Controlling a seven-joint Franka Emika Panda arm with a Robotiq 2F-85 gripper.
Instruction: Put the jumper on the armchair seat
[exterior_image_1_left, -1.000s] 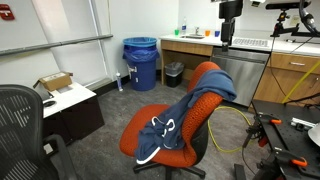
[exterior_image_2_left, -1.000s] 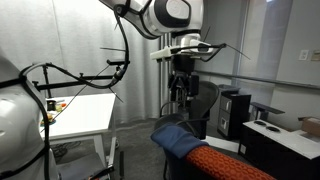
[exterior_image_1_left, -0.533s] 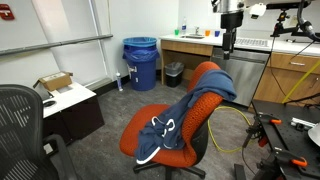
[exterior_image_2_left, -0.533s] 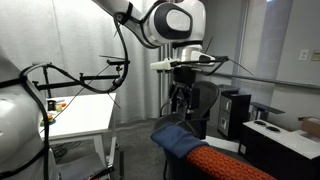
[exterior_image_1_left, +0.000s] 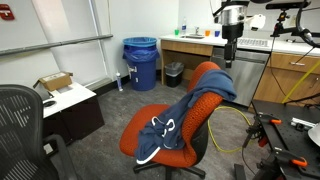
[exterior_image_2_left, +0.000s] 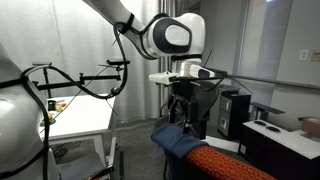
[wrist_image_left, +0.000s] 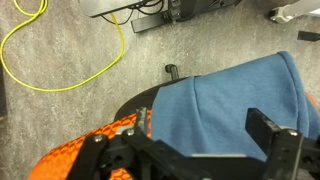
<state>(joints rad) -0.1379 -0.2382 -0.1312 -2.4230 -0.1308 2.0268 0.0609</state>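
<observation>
My gripper is open and needs to move down onto the blue fabric over the backrest's top (exterior_image_1_left: 214, 80) (wrist_image_left: 205, 118), since that cloth is below it, between its fingers.
The dark blue jumper (exterior_image_1_left: 190, 112) hangs over the top of the orange chair's backrest and trails down onto the orange-red chair seat (exterior_image_1_left: 135, 133), where its lower part with white marks lies. It shows in both exterior views and covers the lower right part of the wrist view (wrist_image_left: 235, 100). My gripper (exterior_image_1_left: 229, 56) hangs above the backrest, fingers pointing down, open and empty. In the wrist view the two fingers (wrist_image_left: 190, 150) stand wide apart over the blue jumper.
A black mesh office chair (exterior_image_1_left: 22, 130) stands at the near left. A blue bin (exterior_image_1_left: 141, 62) and a small black bin (exterior_image_1_left: 173, 73) stand by the back wall. Counters with cabinets (exterior_image_1_left: 285, 75) are behind the chair. A yellow cable (wrist_image_left: 60, 50) lies on the floor.
My gripper has come down toward the top of the chair's backrest. The jumper and chair have not moved.
</observation>
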